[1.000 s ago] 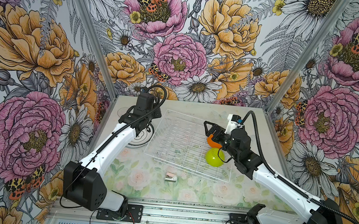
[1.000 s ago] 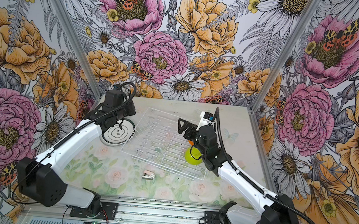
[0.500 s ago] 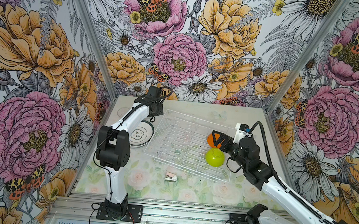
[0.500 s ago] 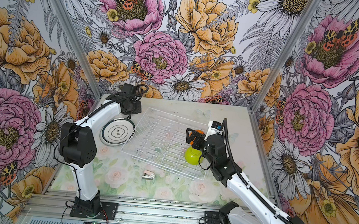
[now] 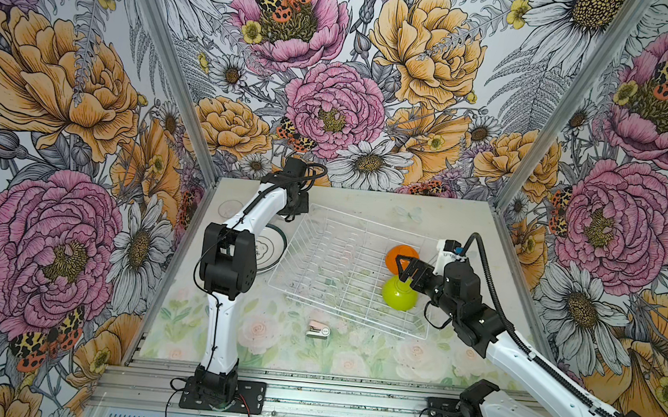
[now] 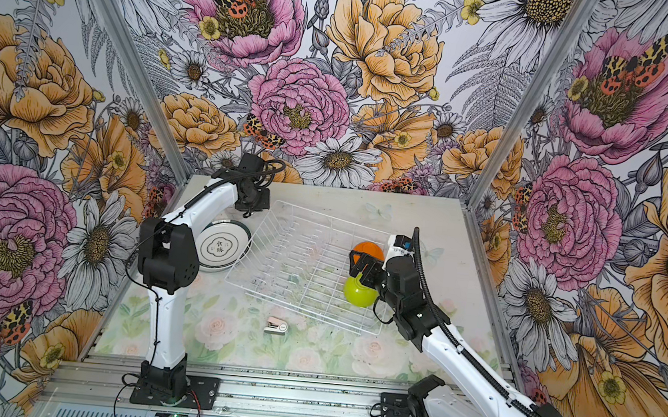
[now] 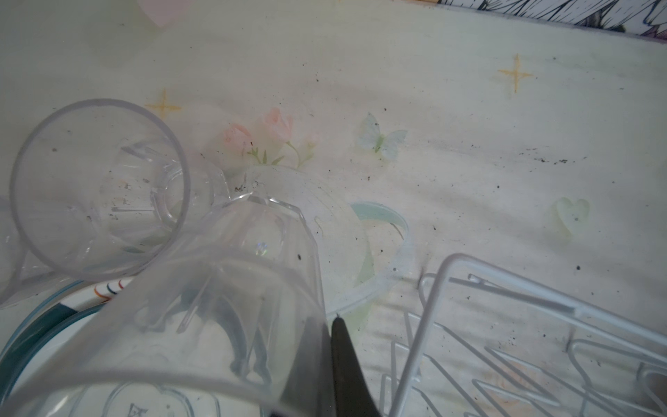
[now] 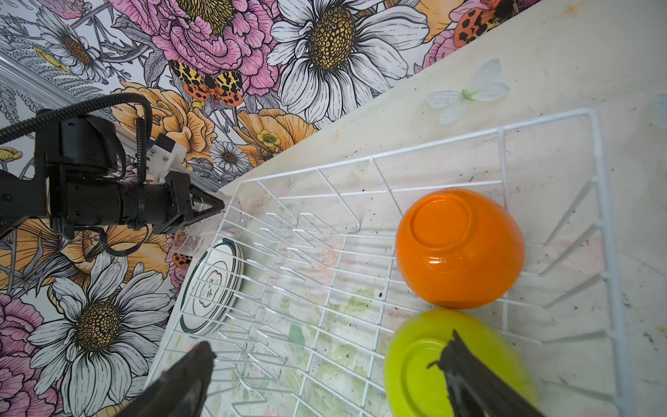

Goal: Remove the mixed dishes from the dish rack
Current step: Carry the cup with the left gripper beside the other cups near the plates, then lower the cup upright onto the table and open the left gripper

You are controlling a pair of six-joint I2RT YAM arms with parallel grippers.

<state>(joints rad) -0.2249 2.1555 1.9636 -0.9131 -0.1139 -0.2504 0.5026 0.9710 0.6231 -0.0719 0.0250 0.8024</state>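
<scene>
I should lower my left gripper and let go of the clear tumbler's side on the open tabletop. That spot is below the gripper, between the second tumbler and the rack.
The white wire dish rack (image 5: 368,222) (image 6: 335,217) holds two upturned bowls at its right end, a small orange bowl (image 5: 401,254) (image 8: 458,249) and a lime-green bowl (image 5: 399,294) (image 8: 415,361). My right gripper (image 5: 401,272) (image 8: 330,344) hangs open just above the lime bowl, one finger over its base. My left gripper (image 5: 294,214) (image 7: 323,346) is shut on the wall of a clear tumbler (image 7: 216,307) beside the rack's back left corner. A second tumbler (image 7: 101,187) stands close by. Teal-rimmed white plates (image 5: 270,249) (image 6: 222,249) lie stacked left of the rack.
A small pink-white stapler-like object (image 5: 317,330) (image 6: 276,326) lies on the table in front of the rack. The left arm's raised elbow (image 5: 229,258) stands over the table's left side. Flowered walls close in the back and both sides.
The left arm has folded its elbow upward and carried the gripper with the tumbler toward the rack's back left corner. The right gripper has drawn back to the right, over the lime bowl.
</scene>
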